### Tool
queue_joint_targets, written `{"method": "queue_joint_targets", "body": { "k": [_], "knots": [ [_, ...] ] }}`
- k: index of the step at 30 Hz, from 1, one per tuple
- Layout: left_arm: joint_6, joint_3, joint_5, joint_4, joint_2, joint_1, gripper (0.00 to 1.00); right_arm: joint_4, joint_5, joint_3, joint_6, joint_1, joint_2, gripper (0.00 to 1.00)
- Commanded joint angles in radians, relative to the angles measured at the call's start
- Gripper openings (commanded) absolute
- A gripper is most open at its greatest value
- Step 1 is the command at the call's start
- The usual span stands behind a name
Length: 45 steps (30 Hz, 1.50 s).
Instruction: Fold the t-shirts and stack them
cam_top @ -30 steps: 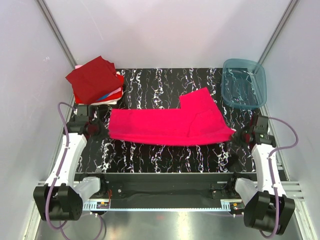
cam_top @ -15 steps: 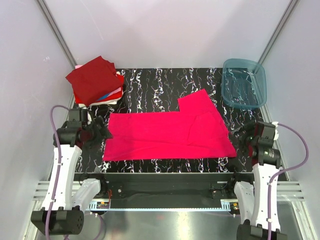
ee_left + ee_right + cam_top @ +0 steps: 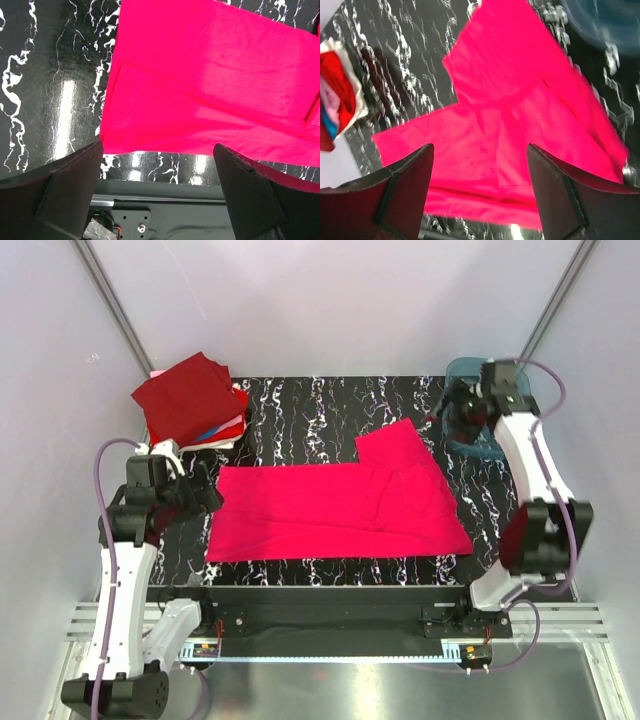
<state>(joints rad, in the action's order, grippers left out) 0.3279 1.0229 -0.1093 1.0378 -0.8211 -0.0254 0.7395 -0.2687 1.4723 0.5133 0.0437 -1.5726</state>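
Next, my right gripper will move down, away from the bin, onto the far tip of the sleeve pointing to the back and close, because it ends in a free corner.
A bright magenta-pink t-shirt (image 3: 340,505) lies flat across the middle of the black marbled table (image 3: 300,410), one sleeve pointing to the back. My left gripper (image 3: 205,497) hovers open just off its left edge. In the left wrist view the shirt (image 3: 210,80) fills the top and the fingers (image 3: 60,190) hold nothing. My right gripper (image 3: 447,415) is raised at the back right, open and empty, looking down on the shirt (image 3: 520,115). A stack of folded t-shirts (image 3: 190,405), dark maroon on top, sits at the back left corner.
A teal translucent bin (image 3: 500,435) stands at the back right, right behind the right wrist; it also shows as a blurred bin (image 3: 610,20). The stack (image 3: 335,100) shows at the left of the right wrist view. White walls enclose the table on three sides.
Both grippers opened and let go of the pink shirt, which now lies flat. The right arm rose and swung to the back beside the bin; the left drew slightly back.
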Motion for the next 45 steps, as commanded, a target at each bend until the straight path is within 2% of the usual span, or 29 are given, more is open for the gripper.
{"method": "queue_joint_targets", "body": {
  "k": [1,2,4,5,6,8,11,12,15,24,31,35,36,39,40,42,43,45],
  "knots": [
    [-0.021,-0.044,-0.007,-0.097,0.056,-0.002,0.99,0.041,0.126,0.228,-0.056,-0.037,-0.146,0.81],
    [-0.006,-0.066,0.000,-0.108,0.072,-0.004,0.99,0.064,0.140,0.284,-0.058,-0.038,-0.253,0.80],
    [-0.006,-0.067,-0.013,-0.107,0.074,-0.002,0.99,0.107,0.193,0.478,-0.084,-0.094,-0.369,0.79],
    [0.005,-0.073,-0.012,-0.120,0.073,-0.002,0.99,0.215,0.245,0.687,-0.110,-0.129,-0.600,0.78],
    [0.005,-0.073,-0.012,-0.120,0.073,-0.002,0.99,0.216,0.258,0.757,-0.110,-0.130,-0.603,0.78],
    [0.002,-0.079,-0.029,-0.131,0.057,-0.004,0.99,0.291,0.264,0.959,-0.124,-0.151,-0.760,0.77],
    [0.007,-0.084,-0.043,-0.133,0.046,-0.002,0.99,0.350,0.273,1.136,-0.118,-0.154,-0.927,0.77],
    [0.007,-0.084,-0.044,-0.136,0.046,-0.002,0.99,0.345,0.228,1.152,-0.111,-0.156,-0.954,0.77],
    [0.007,-0.086,-0.043,-0.137,0.062,-0.002,0.99,0.291,0.235,1.145,-0.088,-0.166,-1.007,0.76],
    [0.007,-0.089,-0.052,-0.142,0.077,-0.004,0.99,0.262,0.445,1.154,-0.096,-0.183,-1.112,0.74],
    [0.008,-0.090,-0.055,-0.147,0.076,-0.002,0.99,0.253,0.488,1.174,-0.130,-0.183,-1.173,0.73],
    [0.010,-0.092,-0.050,-0.144,0.074,-0.004,0.99,0.251,0.450,1.185,-0.145,-0.191,-1.199,0.64],
    [0.010,-0.093,-0.052,-0.147,0.073,-0.004,0.99,0.251,0.448,1.182,-0.147,-0.192,-1.204,0.51],
    [0.011,-0.092,-0.052,-0.145,0.068,-0.004,0.99,0.236,0.422,1.157,-0.151,-0.208,-1.205,0.37],
    [0.011,-0.092,-0.053,-0.147,0.066,-0.004,0.99,0.232,0.418,1.154,-0.151,-0.211,-1.204,0.29],
    [0.010,-0.092,-0.052,-0.145,0.063,-0.004,0.99,0.227,0.405,1.146,-0.162,-0.220,-1.201,0.22],
    [0.011,-0.092,-0.052,-0.145,0.063,-0.002,0.99,0.222,0.408,1.143,-0.164,-0.225,-1.195,0.10],
    [0.011,-0.093,-0.050,-0.145,0.063,-0.004,0.99,0.219,0.422,1.137,-0.174,-0.226,-1.182,0.00]
  ]
}}
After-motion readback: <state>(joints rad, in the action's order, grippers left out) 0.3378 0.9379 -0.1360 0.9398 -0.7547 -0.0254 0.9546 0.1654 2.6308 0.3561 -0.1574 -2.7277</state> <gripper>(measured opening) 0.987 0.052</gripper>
